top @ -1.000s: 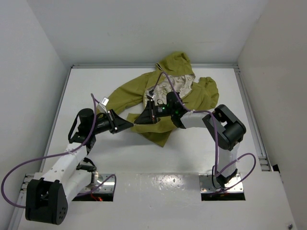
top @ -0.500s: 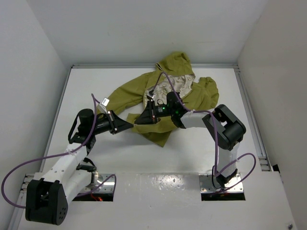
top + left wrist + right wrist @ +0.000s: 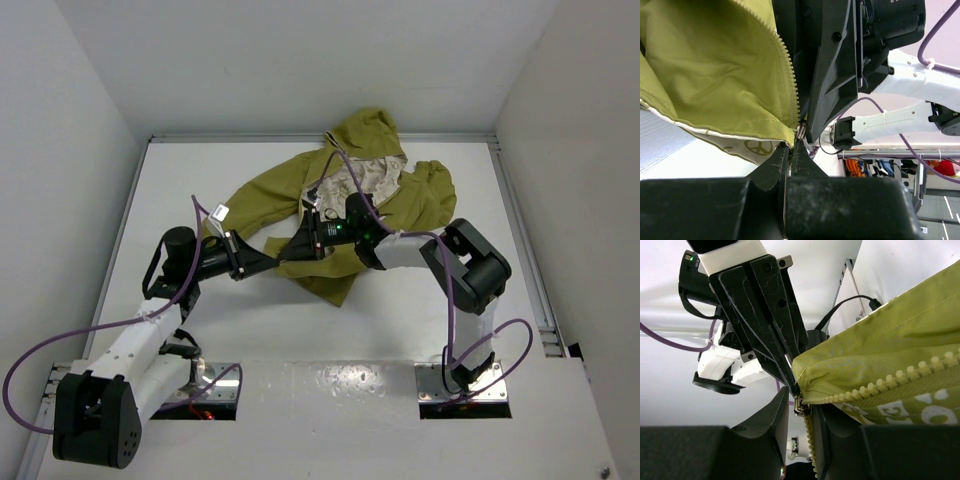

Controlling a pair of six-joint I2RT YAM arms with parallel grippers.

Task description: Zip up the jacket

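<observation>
My right gripper, at the zipper's bottom end, should next move outward along the teeth toward the cream lining near the hood (image 3: 378, 178) and free the slider.
The olive-green jacket (image 3: 262, 196) lies crumpled at the back middle of the table, with its cream lining (image 3: 372, 178) showing near the hood. My left gripper (image 3: 274, 263) and right gripper (image 3: 297, 250) meet tip to tip at its lower front hem. In the left wrist view the left gripper (image 3: 791, 145) is shut on the hem corner of the jacket (image 3: 705, 65), at the bottom of the zipper teeth (image 3: 789, 75). In the right wrist view the right gripper (image 3: 801, 409) is shut on the metal zipper slider (image 3: 800, 405), at the bottom end of the teeth (image 3: 900, 375).
The white table (image 3: 400, 330) is walled on the left, back and right. A purple cable (image 3: 455, 300) loops off the right arm, and another trails from the left arm (image 3: 60, 345). A metal rail (image 3: 525, 250) runs along the right edge.
The right arm has shifted very slightly toward the back with the slider. The left arm and the jacket look the same.
</observation>
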